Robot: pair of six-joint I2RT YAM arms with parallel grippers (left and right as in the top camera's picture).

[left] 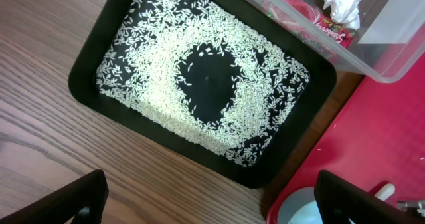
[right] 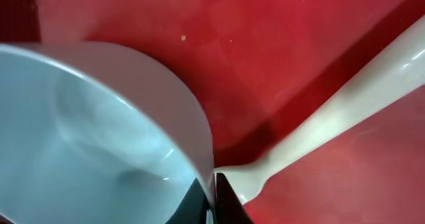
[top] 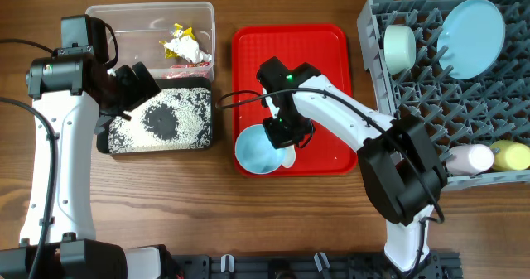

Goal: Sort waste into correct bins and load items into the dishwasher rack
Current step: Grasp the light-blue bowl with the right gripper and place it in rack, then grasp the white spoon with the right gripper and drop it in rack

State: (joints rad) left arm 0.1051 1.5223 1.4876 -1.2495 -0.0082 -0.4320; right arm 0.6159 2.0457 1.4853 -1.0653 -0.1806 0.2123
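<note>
I need to lift the light blue bowl to the right in the overhead view with my right gripper, then lower and release it at the empty pegs beside the green bowl.
My right gripper (top: 278,138) is shut on the rim of the light blue bowl (top: 260,149) at the front left of the red tray (top: 327,55); the wrist view shows one finger inside the bowl (right: 99,131) and one outside. The white spoon (right: 345,111) lies on the tray right beside the bowl. My left gripper (left: 212,201) is open and empty above the black tray (top: 103,142) holding rice grains (left: 159,78). The clear tub (top: 124,31) holds wrappers and a tissue (top: 186,45). The grey rack (top: 414,105) holds the blue plate (top: 470,26), green bowl (top: 399,49), white cup (top: 468,158) and yellow cup (top: 512,156).
The red tray sits between the bins and the rack. Wooden table (top: 248,221) lies in front of everything. Black cables run along the left arm.
</note>
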